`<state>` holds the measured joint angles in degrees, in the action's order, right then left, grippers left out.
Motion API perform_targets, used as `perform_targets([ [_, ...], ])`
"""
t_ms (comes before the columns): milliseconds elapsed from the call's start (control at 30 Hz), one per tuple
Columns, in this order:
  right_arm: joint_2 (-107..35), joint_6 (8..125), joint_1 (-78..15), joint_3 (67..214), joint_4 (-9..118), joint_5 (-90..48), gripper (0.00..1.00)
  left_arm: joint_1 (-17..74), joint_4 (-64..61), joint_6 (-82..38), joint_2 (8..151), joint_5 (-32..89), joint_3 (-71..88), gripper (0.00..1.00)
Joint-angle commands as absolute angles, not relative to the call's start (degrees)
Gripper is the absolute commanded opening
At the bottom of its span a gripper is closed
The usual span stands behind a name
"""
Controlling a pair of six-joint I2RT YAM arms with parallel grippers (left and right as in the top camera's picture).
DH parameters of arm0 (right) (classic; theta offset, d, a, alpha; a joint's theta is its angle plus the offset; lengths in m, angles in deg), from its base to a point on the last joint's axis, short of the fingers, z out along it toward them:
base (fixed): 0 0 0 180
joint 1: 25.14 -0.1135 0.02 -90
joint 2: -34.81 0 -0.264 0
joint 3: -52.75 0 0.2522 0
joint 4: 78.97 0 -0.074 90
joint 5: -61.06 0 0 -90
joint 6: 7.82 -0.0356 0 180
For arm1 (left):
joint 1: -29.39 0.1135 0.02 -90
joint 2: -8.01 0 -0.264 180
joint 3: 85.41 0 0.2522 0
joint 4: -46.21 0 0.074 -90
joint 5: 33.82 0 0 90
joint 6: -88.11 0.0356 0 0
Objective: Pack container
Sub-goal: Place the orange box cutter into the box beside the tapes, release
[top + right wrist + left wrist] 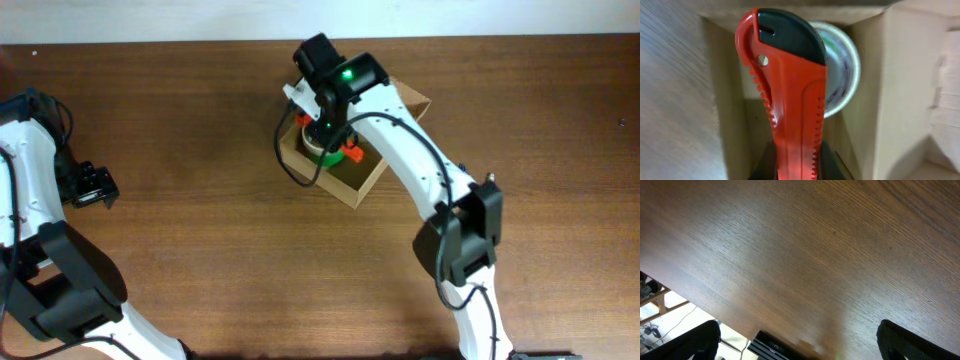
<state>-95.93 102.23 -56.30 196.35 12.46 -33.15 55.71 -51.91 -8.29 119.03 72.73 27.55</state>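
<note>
The roll lies partly under the knife, and the robot's right gripper needs to go down and slightly back toward the box's near side to release the knife [790, 100] beside the roll.
The container [366, 184] is a tan cardboard box at the back middle of the table, its flap [412, 100] open. My right gripper [330, 140] reaches down into it, shut on a red utility knife [790, 100] with a black tip. The knife hangs over the inside of the container [900, 100], held low between my right gripper's [794, 162] dark fingers. Behind the knife a tape roll [844, 65] with a green-and-white face lies in the box, also seen from above as a green tape roll [322, 152]. My left gripper [95, 187] is far away at the table's left side, open and holding nothing.
In the left wrist view, the left gripper [800, 342] has its fingers [695, 342] spread wide above bare wood close to the table's edge, with floor and cables beyond it. The right arm's white links [440, 190] stretch from the front right to the box.
</note>
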Motion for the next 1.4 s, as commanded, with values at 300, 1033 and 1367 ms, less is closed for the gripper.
perform_targets([
  [300, -99.4, 102.9, -56.3, 193.1, 13.5, -30.7, 0.04, 55.9, -51.9, -7.4, 118.7, 72.9, 27.4, 1.0],
  [1033, -99.6, 103.0, -59.0, 188.5, 14.4, -28.8, 0.11, 55.9, -51.9, -7.4, 118.7, 72.9, 27.4, 1.0],
  [1367, -95.6, 102.9, -58.8, 188.6, 14.4, -38.4, 0.48, 55.9, -51.9, -7.4, 118.7, 72.9, 27.4, 1.0],
])
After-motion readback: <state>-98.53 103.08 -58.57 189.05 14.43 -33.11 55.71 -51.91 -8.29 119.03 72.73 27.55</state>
